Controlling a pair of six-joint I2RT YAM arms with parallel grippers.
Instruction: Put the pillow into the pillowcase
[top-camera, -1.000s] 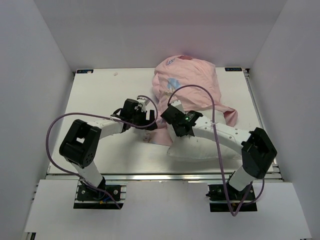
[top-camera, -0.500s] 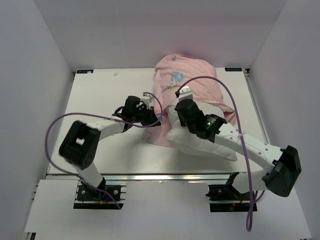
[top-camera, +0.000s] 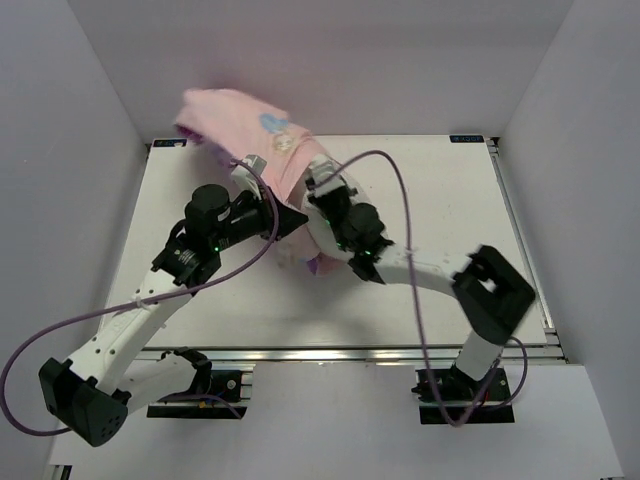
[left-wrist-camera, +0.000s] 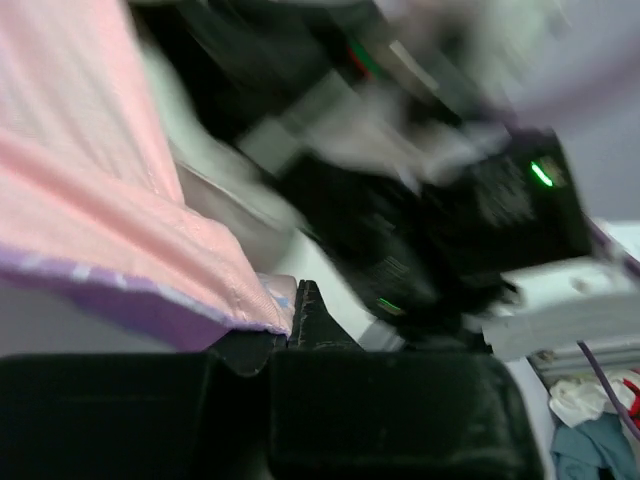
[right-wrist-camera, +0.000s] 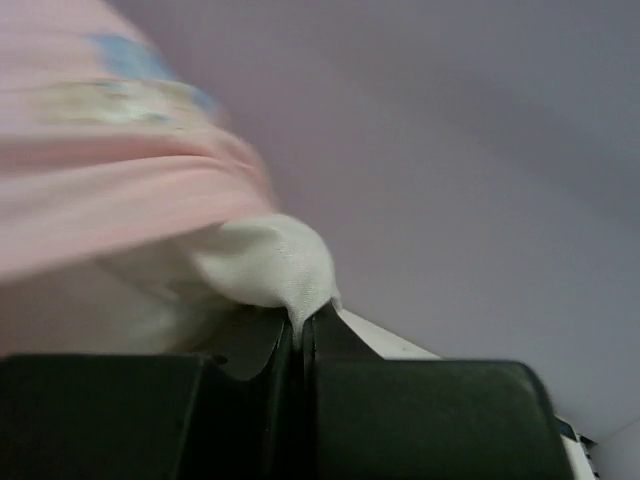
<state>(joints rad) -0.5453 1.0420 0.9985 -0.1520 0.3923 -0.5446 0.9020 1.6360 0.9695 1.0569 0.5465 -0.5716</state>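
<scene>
The pillowcase (top-camera: 262, 135) hangs lifted, so my left gripper should next lower its hem back toward the near tabletop and release it.
The pillowcase (top-camera: 262, 135), pink side out with a purple hem, hangs lifted over the table's back left. My left gripper (top-camera: 280, 215) is shut on its lower edge; the left wrist view shows the purple hem (left-wrist-camera: 150, 310) pinched at the fingertips of the left gripper (left-wrist-camera: 292, 318). My right gripper (top-camera: 325, 195) sits just right of it. In the right wrist view the right gripper (right-wrist-camera: 300, 335) is shut on a corner of the white pillow (right-wrist-camera: 265, 262), with the pillowcase (right-wrist-camera: 120, 190) draped over the rest. From above only a strip of pillow (top-camera: 318, 238) shows.
The white table (top-camera: 450, 210) lies inside a white-walled enclosure with a raised rim. Purple cables (top-camera: 400, 170) loop over both arms. The right arm's black body (left-wrist-camera: 430, 230) fills the left wrist view close by. Loose cloths (left-wrist-camera: 600, 420) lie past the table edge.
The left gripper closed on the pillowcase hem. Both arms swung up and to the left, lifting pillow and pillowcase off the table's right side toward the back left.
</scene>
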